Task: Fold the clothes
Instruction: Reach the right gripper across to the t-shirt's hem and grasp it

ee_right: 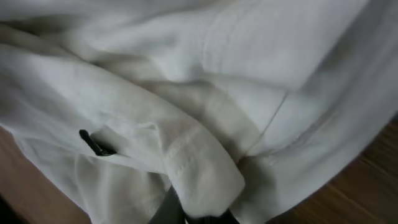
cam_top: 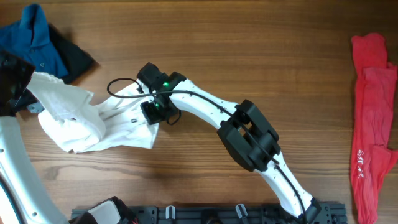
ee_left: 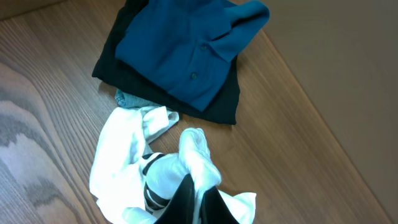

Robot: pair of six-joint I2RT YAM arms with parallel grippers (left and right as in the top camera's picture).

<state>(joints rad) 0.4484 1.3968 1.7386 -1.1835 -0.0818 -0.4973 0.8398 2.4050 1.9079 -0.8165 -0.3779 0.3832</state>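
The T-shirt point(cam_top: 81, 118) is crumpled between my grippers, so next I will lift its hem and pull it to the right in the overhead view with my right gripper, and let it drop from above the tabletop.
The white T-shirt point(cam_top: 81, 118) with black print lies crumpled at the left of the table. My left gripper point(ee_left: 198, 196) is shut on a bunched fold of the T-shirt point(ee_left: 124, 162) and holds its left end lifted. My right gripper point(cam_top: 151, 111) is at the shirt's right end, shut on a hemmed edge of the white T-shirt point(ee_right: 205, 174), which fills the right wrist view. A blue polo point(cam_top: 31, 40) lies on a dark piece point(cam_top: 74, 59) at the far left; both also show in the left wrist view point(ee_left: 186, 50). Red shirts point(cam_top: 373, 112) lie at the right edge.
The wooden table point(cam_top: 249, 50) stretches between the shirt and the red pile. A black rail point(cam_top: 217, 214) runs along the front edge. The right arm point(cam_top: 249, 134) reaches diagonally across the middle.
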